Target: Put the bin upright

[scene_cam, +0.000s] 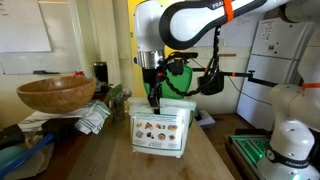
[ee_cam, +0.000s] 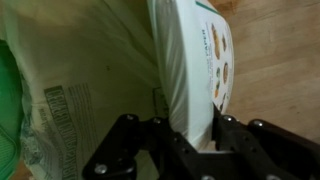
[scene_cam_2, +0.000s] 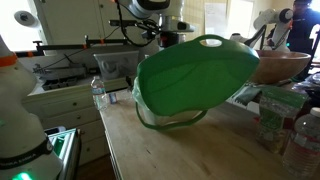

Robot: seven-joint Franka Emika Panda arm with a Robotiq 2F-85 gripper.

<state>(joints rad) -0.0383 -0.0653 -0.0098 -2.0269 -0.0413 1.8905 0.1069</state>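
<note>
The gripper will next lower the bin's pinched upper side, set the bin (scene_cam: 162, 130) upright on top of the wooden table and let go of it, because that table is below the gripper.
The off-white bin (scene_cam: 162, 130) is tilted over the wooden table, its food-picture label facing the camera in an exterior view. Its green domed lid (scene_cam_2: 195, 80) fills the middle of an exterior view, facing that camera. My gripper (scene_cam: 154, 100) comes down from above onto the bin's upper wall. In the wrist view the bin wall (ee_cam: 190, 70) sits between my two fingers (ee_cam: 192, 138), which are closed against it, with the label to the right. The bin's underside is hidden.
A large brown wooden bowl (scene_cam: 56, 94) stands beside the bin on clutter; it also shows in an exterior view (scene_cam_2: 283, 66). Packets and bottles (scene_cam_2: 280, 120) crowd one table edge. A white robot base (scene_cam: 290, 130) stands beside the wooden table (scene_cam: 120, 160).
</note>
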